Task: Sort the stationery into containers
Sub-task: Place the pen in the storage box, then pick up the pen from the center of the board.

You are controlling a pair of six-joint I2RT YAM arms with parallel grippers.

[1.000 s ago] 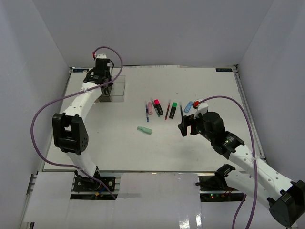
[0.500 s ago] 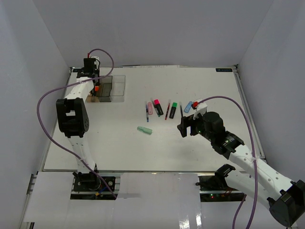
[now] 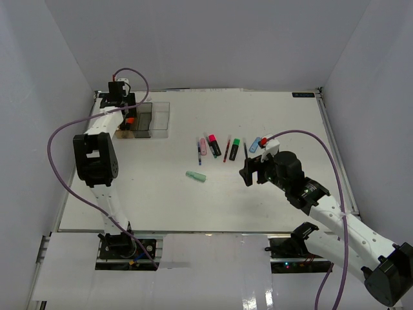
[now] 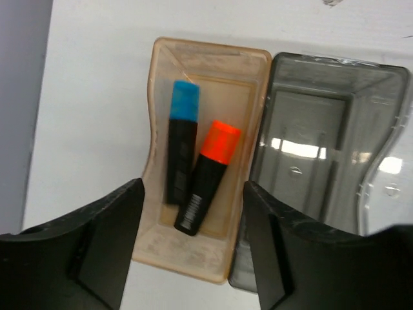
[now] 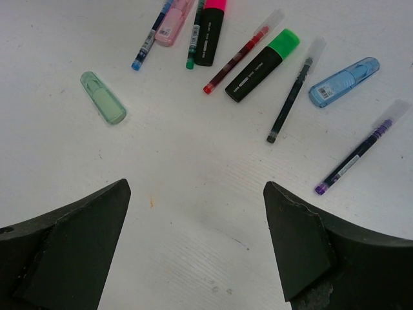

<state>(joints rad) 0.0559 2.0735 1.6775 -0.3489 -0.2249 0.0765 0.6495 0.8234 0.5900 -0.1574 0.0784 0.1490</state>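
Note:
The green-capped highlighter has the red and black pens on either side. My right gripper next moves outward and down between them and closes on its black body's near end point(image 3: 233, 157) point(image 5: 244, 86).
My left gripper point(image 3: 124, 111) is open and empty above the amber bin point(image 4: 161, 258). A blue-capped highlighter point(image 4: 182, 139) and an orange-capped highlighter point(image 4: 208, 177) lie in that bin, seen between the fingers of my left gripper point(image 4: 193, 194). The dark grey bin point(image 4: 322, 168) beside it holds nothing I can see. My right gripper point(image 5: 197, 187) is open and empty above bare table, just short of the loose stationery: a mint piece point(image 5: 103, 106), a pink-capped highlighter point(image 5: 210, 29), a green-capped highlighter point(image 5: 261, 66), a blue piece point(image 5: 343, 82) and several thin pens.
In the top view the three joined bins point(image 3: 160, 119) stand at the back left, the loose stationery point(image 3: 222, 147) mid-table, the mint piece point(image 3: 195, 176) apart in front, and my right gripper point(image 3: 247, 173) right of it. Grey walls surround the table.
My left wrist has swung from over the bins to their back left, uncovering them; the orange-capped highlighter now shows in the amber bin. My right arm has barely moved.

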